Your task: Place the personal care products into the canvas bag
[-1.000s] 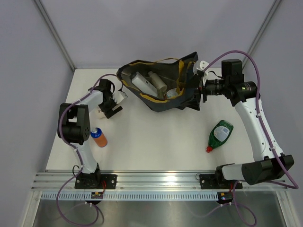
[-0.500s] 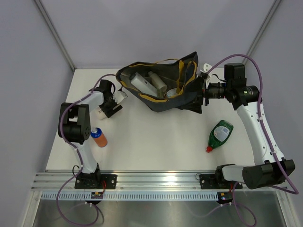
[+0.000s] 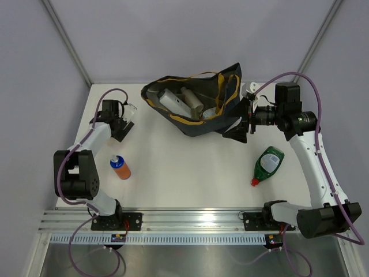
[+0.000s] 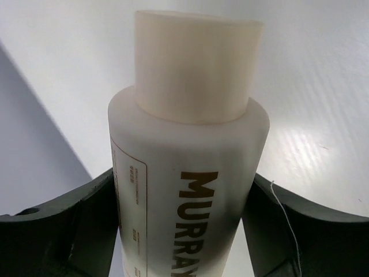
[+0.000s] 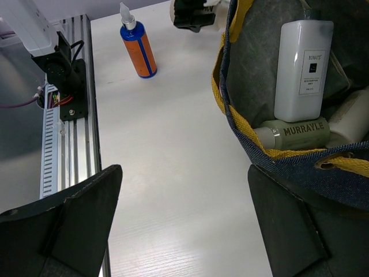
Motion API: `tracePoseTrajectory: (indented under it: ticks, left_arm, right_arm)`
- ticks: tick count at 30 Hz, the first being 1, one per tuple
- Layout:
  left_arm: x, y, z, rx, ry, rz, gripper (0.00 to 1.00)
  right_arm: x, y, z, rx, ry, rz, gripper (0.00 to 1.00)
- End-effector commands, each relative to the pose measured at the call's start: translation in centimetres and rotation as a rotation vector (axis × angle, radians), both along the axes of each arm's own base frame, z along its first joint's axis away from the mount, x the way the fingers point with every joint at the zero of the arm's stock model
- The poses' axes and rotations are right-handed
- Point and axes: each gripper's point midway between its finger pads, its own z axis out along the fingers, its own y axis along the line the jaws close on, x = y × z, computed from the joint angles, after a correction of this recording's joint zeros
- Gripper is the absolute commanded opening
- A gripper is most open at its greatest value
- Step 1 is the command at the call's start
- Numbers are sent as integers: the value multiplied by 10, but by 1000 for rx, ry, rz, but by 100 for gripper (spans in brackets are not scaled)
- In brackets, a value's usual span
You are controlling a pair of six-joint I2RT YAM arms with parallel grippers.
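The bag's opening (image 3: 209,97) is right of my left gripper in the top view, so next I'll lift across, clear the bag's rim and lower inside to release the cream bottle.
My left gripper (image 3: 124,116) is shut on the cream labelled bottle (image 4: 187,173), held over the table's left side, left of the canvas bag (image 3: 222,124). The bag lies open at the back middle, with a white bottle (image 3: 170,101) and a beige bottle (image 3: 192,98) inside. My right gripper (image 3: 245,118) is open at the bag's right edge; its jaws (image 5: 184,173) are spread wide, with the yellow rim (image 5: 229,109) beside the right finger. The orange bottle with blue cap (image 3: 120,167) stands near left. The green bottle with red cap (image 3: 268,164) lies near right.
The aluminium rail (image 3: 190,219) with both arm bases runs along the near edge. Grey walls close the back and sides. In the right wrist view the orange bottle (image 5: 138,49) stands near the rail (image 5: 63,133).
My left gripper has moved left, away from the bag, keeping the cream bottle. My right gripper has shifted slightly down and right at the bag's edge.
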Motion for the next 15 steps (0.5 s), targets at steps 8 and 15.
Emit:
tracePoseTrajectory:
  ticks: [8,15]
  left_arm:
    - [33,45,131,-225,-569,477,0]
    - [7,-8,212,-687,-800,488,0]
  right_arm:
    - [-6,-2,6,24,-25,-7,98]
    - [-1,-2,2,25,-1,-11,98]
